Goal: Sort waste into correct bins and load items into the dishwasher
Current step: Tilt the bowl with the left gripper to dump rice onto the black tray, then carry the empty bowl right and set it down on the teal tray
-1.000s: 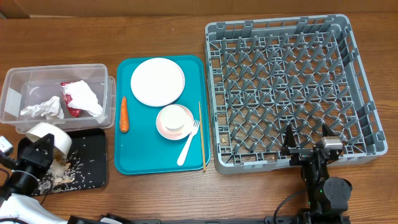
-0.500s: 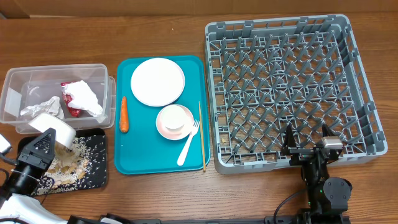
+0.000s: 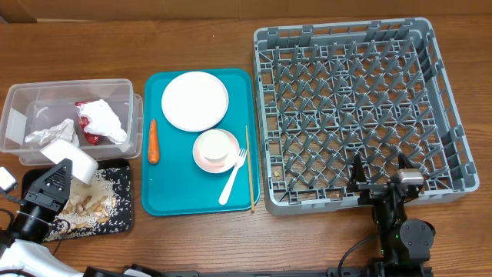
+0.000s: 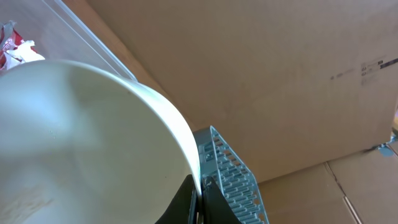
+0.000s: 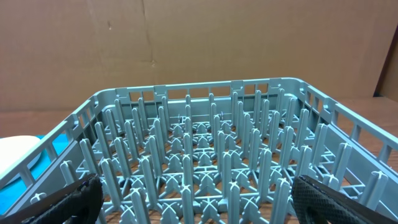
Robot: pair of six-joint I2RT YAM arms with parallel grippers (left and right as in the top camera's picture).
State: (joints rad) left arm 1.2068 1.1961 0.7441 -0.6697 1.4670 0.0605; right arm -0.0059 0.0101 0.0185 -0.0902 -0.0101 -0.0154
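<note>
The bowl should go to the right in the overhead view, to the teal tray's bare near corner (image 3: pixel 181 185). My left gripper will next carry it there upright, lower it and let go.
My left gripper (image 3: pixel 52 183) is shut on the rim of a white bowl (image 3: pixel 71 159), held tipped over the black tray (image 3: pixel 123 221). Beige food scraps with rice grains (image 3: pixel 83 205) lie in that tray. The bowl (image 4: pixel 81 137) fills the lower left of the left wrist view, with the jaws (image 4: pixel 198 194) pinching its edge. The clear tub (image 3: pixel 17 104) holds crumpled white paper (image 3: pixel 48 132) and a red-and-white wrapper (image 3: pixel 94 127). My right gripper (image 3: pixel 380 172) is open and empty at the grey dish rack's (image 3: pixel 354 108) front wall; its fingers (image 5: pixel 202 202) frame the pegs.
A teal tray (image 3: pixel 173 201) holds a white plate (image 3: pixel 194 101), a pink bowl with a small white cup (image 3: pixel 215 149), a white fork (image 3: pixel 233 181) and a chopstick (image 3: pixel 249 165). An orange carrot (image 3: pixel 153 141) lies at the teal tray's left edge.
The left gripper has tipped the bowl further and shifted it slightly right and away. Scraps and rice have spread onto the black tray. The right arm has not moved.
</note>
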